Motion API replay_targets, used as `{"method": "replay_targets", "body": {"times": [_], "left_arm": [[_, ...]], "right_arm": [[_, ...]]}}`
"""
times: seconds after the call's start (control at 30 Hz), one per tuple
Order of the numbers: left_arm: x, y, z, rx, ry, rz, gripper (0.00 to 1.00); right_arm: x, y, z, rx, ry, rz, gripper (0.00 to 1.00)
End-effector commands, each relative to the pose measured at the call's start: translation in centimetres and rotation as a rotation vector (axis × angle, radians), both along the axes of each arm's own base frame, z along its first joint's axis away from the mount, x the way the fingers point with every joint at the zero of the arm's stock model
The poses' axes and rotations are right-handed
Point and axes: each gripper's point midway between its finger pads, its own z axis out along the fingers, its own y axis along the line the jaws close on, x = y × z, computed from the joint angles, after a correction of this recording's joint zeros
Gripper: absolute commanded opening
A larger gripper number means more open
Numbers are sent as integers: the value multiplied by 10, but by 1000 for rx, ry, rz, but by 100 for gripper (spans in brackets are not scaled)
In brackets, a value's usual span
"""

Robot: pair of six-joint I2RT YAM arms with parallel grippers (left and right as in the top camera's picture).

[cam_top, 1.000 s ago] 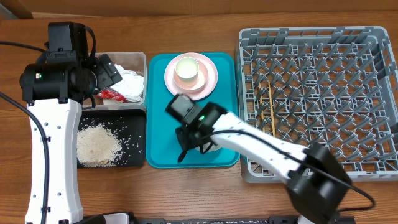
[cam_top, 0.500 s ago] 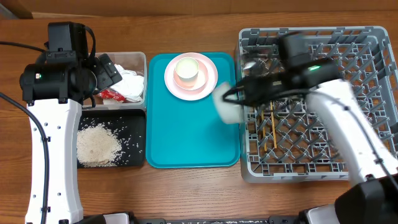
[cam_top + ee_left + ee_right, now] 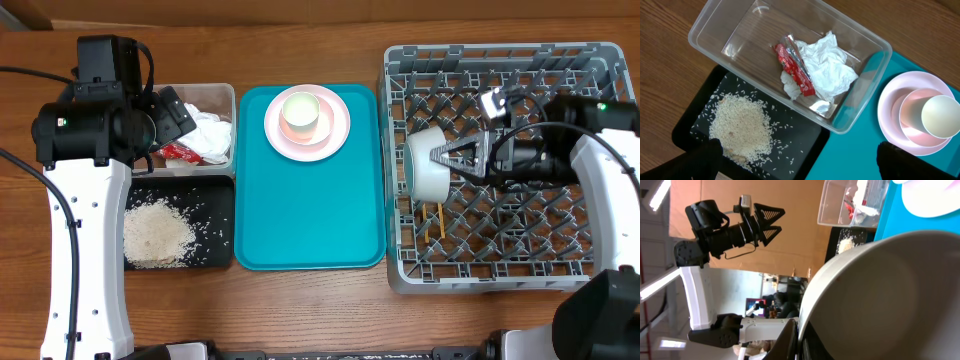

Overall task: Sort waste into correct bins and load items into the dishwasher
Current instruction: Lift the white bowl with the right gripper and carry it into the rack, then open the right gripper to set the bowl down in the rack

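Note:
My right gripper moves back and down to the rack's near corner by the teal tray next, since the whitish bowl [image 3: 425, 165] still hangs above the rack.
My right gripper [image 3: 447, 158] is shut on the rim of a whitish bowl [image 3: 425, 165] and holds it on its side over the left part of the grey dish rack [image 3: 520, 90]. In the right wrist view the bowl [image 3: 880, 295] fills the lower right of the frame, its rim pinched between my fingers [image 3: 790, 340]. The wooden chopsticks [image 3: 437, 195] lie in the rack just under the bowl. The pink plate [image 3: 335, 135] on the teal tray [image 3: 300, 220] carries a second bowl [image 3: 910, 117] with the white cup [image 3: 940, 116] in it. My left gripper [image 3: 175, 113] is open and empty above the bins, as the left wrist view [image 3: 797, 150] shows.
The clear tub [image 3: 740, 30] holds the white tissue [image 3: 827, 70] and the red wrapper [image 3: 795, 70]. The black tray [image 3: 800, 150] in front of it holds the rice heap [image 3: 740, 125] with stray grains around it. The tub [image 3: 205, 95] and tray [image 3: 215, 200] sit left of the teal tray.
My right arm lifted the bowl from the front of the teal tray and carried it right, over the rack's left side. The left arm has not moved.

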Motion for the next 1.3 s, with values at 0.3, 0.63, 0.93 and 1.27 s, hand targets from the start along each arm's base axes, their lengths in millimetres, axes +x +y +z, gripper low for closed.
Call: {"method": "replay_targets", "body": {"times": [0.3, 0.63, 0.93, 1.27], "left_arm": [[1, 1, 0, -2, -2, 4, 100], [1, 1, 0, -2, -2, 4, 100], [1, 1, 0, -2, -2, 4, 100], [1, 1, 0, -2, -2, 4, 100]], "right_arm": [[-16, -2, -41, 101, -73, -52, 4], [-27, -1, -71, 92, -69, -47, 4], [-29, -9, -85, 24, -65, -42, 4], [-30, -32, -102, -76, -29, -75, 35]]}}
